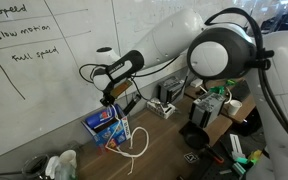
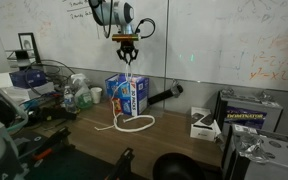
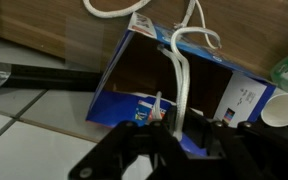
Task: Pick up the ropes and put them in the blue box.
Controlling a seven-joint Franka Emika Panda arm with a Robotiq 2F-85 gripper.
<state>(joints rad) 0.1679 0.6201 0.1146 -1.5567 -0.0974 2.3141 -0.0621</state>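
The white rope hangs from my fingers above the open blue box, so my gripper lowers a little toward its opening (image 1: 101, 115) (image 3: 167, 76) next, then opens.
The blue box (image 2: 127, 93) stands open on the wooden table, also in an exterior view (image 1: 106, 125) and the wrist view (image 3: 144, 95). My gripper (image 2: 127, 58) hangs above the box, shut on a white rope (image 2: 129, 78) that drops from the jaws into the box. In the wrist view the rope (image 3: 180, 75) runs from my jaws (image 3: 174, 125) up into the box opening. A loop of white rope (image 2: 134, 123) lies on the table in front of the box, also seen in an exterior view (image 1: 136, 148).
A whiteboard wall (image 2: 224, 40) stands behind the box. A dark tube (image 2: 167, 95) lies beside it. Bottles and clutter (image 2: 79, 95) sit to one side, boxes and devices (image 2: 244, 108) to the other. A white cup (image 3: 280, 108) is near the box.
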